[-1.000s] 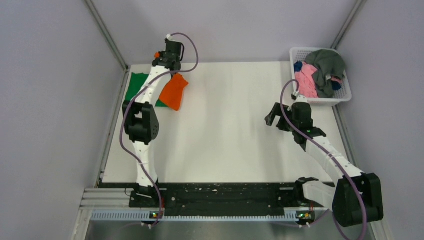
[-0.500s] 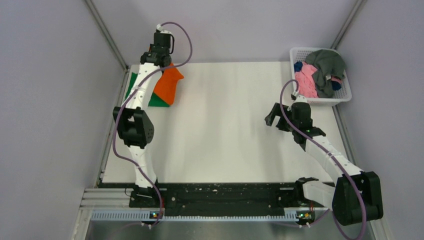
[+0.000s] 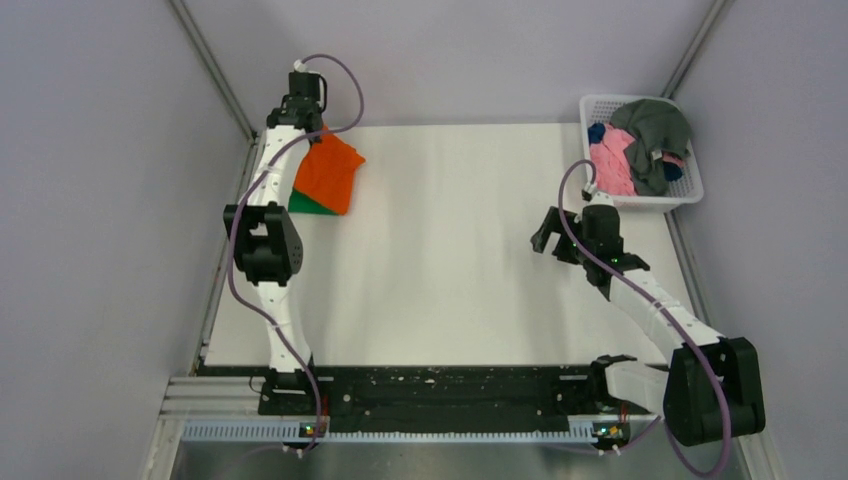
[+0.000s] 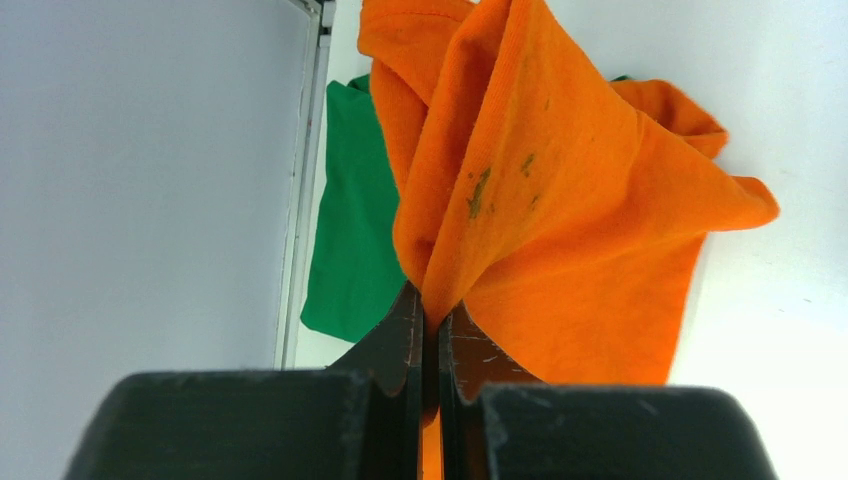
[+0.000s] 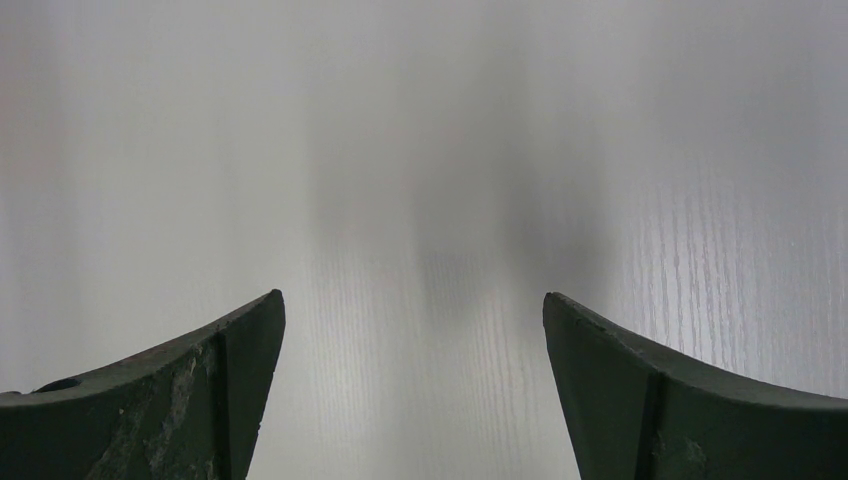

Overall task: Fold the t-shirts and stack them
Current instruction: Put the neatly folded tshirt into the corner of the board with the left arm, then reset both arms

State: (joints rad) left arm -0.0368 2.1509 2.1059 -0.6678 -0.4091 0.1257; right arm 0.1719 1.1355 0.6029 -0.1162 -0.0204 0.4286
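My left gripper is holding the orange t-shirt's edge and will lower toward the wall, then release it over the green t-shirt [image 3: 302, 204], still uncovered beside that wall.
My left gripper [image 3: 312, 130] is at the far left corner of the table, shut on an edge of the folded orange t-shirt [image 3: 327, 175], which hangs and drapes over the folded green t-shirt [image 3: 302, 204]. In the left wrist view the gripper [image 4: 428, 305] pinches the orange t-shirt [image 4: 560, 200], which has dark specks, with the green t-shirt [image 4: 350, 230] beneath by the wall. My right gripper [image 3: 545, 235] is open and empty over bare table at the right; in the right wrist view the gripper [image 5: 412, 305] holds nothing.
A white basket [image 3: 697, 185] at the far right corner holds pink [image 3: 612, 163], grey [image 3: 655, 128] and dark blue [image 3: 597, 132] t-shirts. Grey walls and a metal rail [image 3: 215, 280] close in the left side.
My left gripper has carried the orange t-shirt left and toward the back corner, so it now covers most of the green t-shirt. The right arm has not moved.
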